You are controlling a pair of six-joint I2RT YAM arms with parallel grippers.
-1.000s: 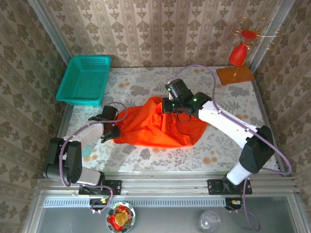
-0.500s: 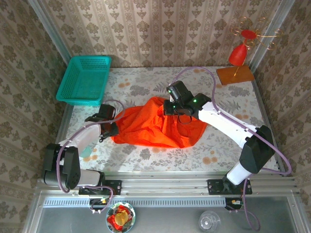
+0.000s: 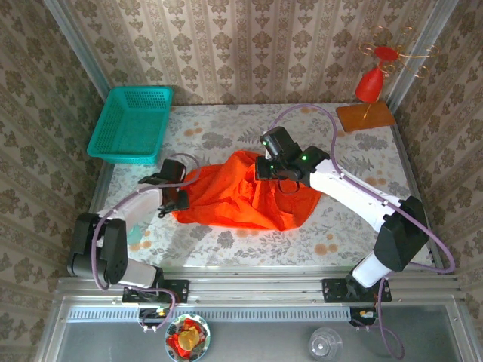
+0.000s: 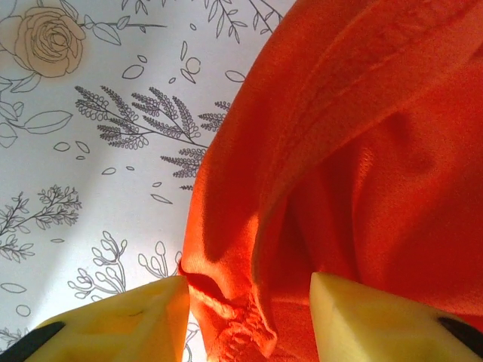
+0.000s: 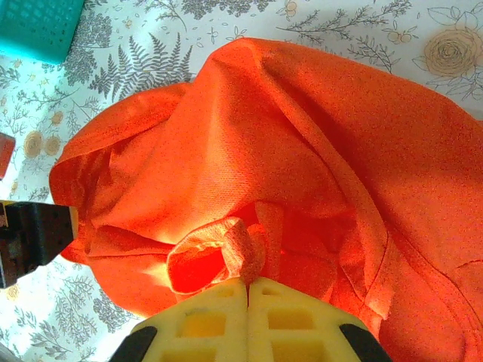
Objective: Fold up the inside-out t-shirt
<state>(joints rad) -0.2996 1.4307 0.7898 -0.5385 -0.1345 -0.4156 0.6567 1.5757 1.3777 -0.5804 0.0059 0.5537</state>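
The stitched hem (image 4: 226, 309) already lies between my left gripper's open fingers, so next the gripper stays low at the shirt's edge and shuts them on it.
The inside-out t-shirt (image 3: 241, 202) lies bunched in an orange heap at the middle of the flowered table. My left gripper (image 3: 179, 197) is at its left edge, low over the table. Its yellow fingers (image 4: 128, 320) stand open, and the shirt's stitched hem (image 4: 226, 309) lies loose between them. My right gripper (image 3: 266, 167) hovers over the top of the heap, shut on a raised fold of the t-shirt (image 5: 226, 253), which curls just beyond my fingertips (image 5: 247, 290). The cloth (image 5: 249, 143) spreads below, and no tag shows.
A teal basket (image 3: 132, 124) stands at the back left, its corner also in the right wrist view (image 5: 38, 26). A red ornament (image 3: 370, 84) on a wooden base (image 3: 365, 115) is at the back right. Bare table (image 3: 226, 128) lies behind the shirt.
My left gripper's fingers narrowed, then spread again at the shirt's left hem, shifting slightly right. My right gripper stayed shut on its fold, drifting a little right.
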